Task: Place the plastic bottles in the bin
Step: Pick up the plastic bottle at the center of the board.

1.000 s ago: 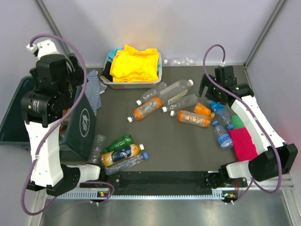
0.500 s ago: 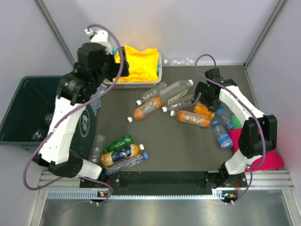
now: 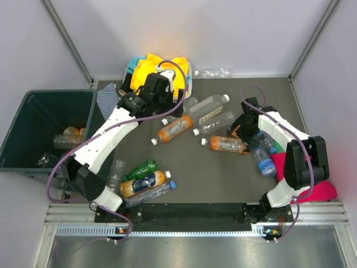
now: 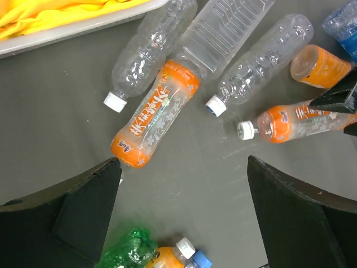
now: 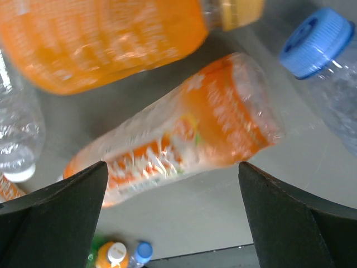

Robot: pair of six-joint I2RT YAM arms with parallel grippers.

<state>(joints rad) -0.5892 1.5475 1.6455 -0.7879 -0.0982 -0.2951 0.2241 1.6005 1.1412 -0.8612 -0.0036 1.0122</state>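
Note:
Next, my left gripper should go to the right in the top view onto the orange-labelled bottle's white-capped half, as my right gripper covers the bottle's base.
The dark green bin [image 3: 22, 159] stands at the left with a few plastic bottles [image 3: 68, 137] inside. Several more lie on the mat: an orange one [image 3: 174, 127] [image 4: 156, 111], clear ones [image 3: 209, 106] [image 4: 259, 61], and a green one [image 3: 142, 167] near the front. My left gripper [image 3: 163, 104] [image 4: 183, 167] hangs open and empty high over the mat, just short of the orange bottle. My right gripper [image 3: 247, 127] [image 5: 173, 167] is open, low over another orange bottle [image 3: 227, 144] [image 5: 184, 139], which lies just ahead of its fingertips.
A white tray [image 3: 188, 89] of yellow cloth sits at the back, a striped cloth [image 3: 106, 99] beside the bin, a pink cloth [image 3: 319, 190] at the right. A blue-capped bottle [image 5: 318, 42] and a second orange bottle [image 5: 106, 39] crowd the right gripper.
My left arm has swung from over the bin rightward to the middle bottles. My right gripper has dropped toward the orange bottle. Both stay open.

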